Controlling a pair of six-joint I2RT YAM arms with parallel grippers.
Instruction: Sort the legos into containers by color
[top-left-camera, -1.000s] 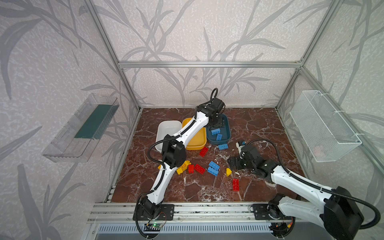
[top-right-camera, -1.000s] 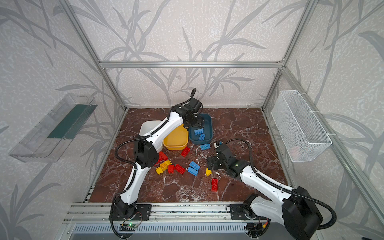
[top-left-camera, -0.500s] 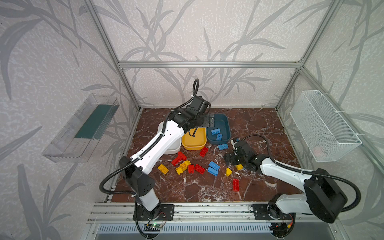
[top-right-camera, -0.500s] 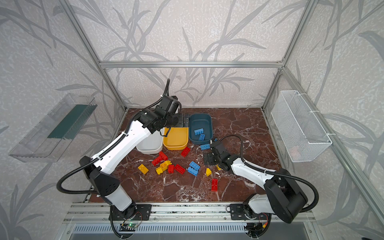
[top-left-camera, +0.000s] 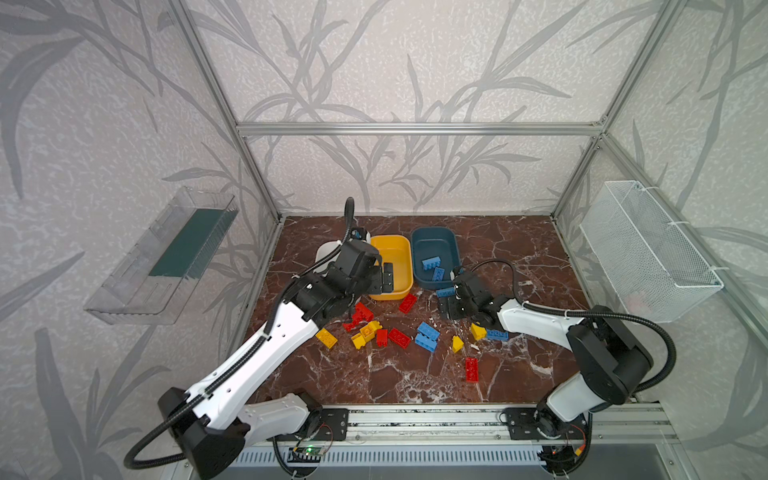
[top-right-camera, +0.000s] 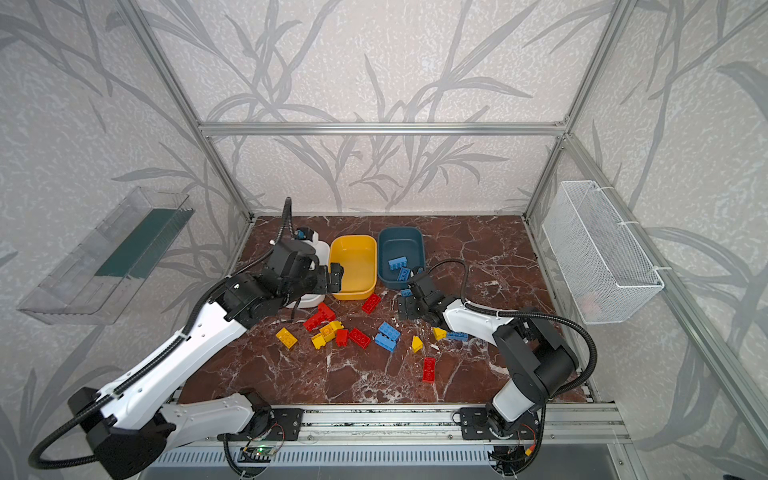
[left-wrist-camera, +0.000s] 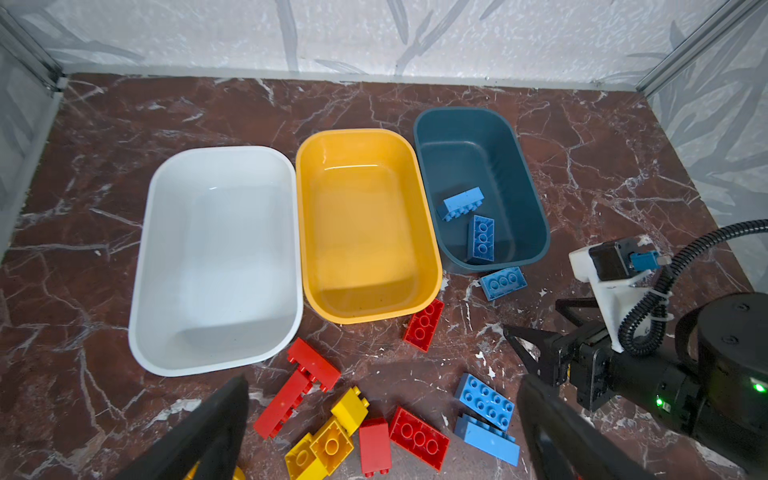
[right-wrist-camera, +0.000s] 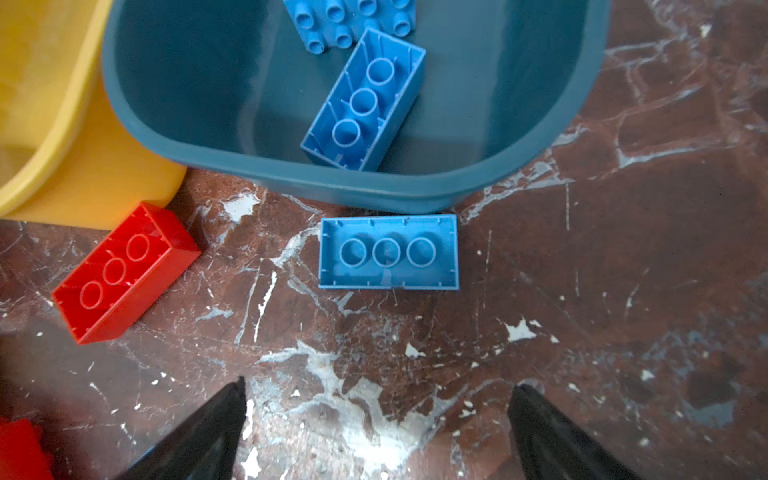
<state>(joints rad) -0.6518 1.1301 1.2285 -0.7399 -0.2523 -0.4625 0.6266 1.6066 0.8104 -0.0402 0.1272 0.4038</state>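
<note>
The teal tub's side blocks the blue lego's far side, so I will bring my right gripper outward and down onto the upturned blue lego (top-left-camera: 444, 293) (right-wrist-camera: 389, 252), astride its short ends.
Three containers stand in a row at the back: a white tub (left-wrist-camera: 143, 232), a yellow tub (left-wrist-camera: 365, 208) and a teal tub (left-wrist-camera: 465, 153). Two blue legos (left-wrist-camera: 463, 202) lie in the teal tub. Red, yellow and blue legos (top-left-camera: 399, 337) are scattered on the floor in front. My left gripper (top-left-camera: 383, 277) (left-wrist-camera: 382, 382) hangs open and empty over the yellow tub's near-left rim. My right gripper (top-left-camera: 451, 306) (right-wrist-camera: 376, 386) is open and low. Just ahead of it an upturned blue lego (right-wrist-camera: 388, 252) lies against the teal tub's front wall.
A red lego (right-wrist-camera: 124, 270) lies by the yellow tub's front corner. A lone red lego (top-left-camera: 471, 369) sits nearer the front rail. A wire mesh basket (top-left-camera: 648, 253) hangs on the right wall. On the left wall hangs a clear tray (top-left-camera: 166, 257).
My left arm has swung back and leftwards from above the teal tub to the yellow tub's near rim, jaws opening a little wider. My right gripper has moved back toward the teal tub.
</note>
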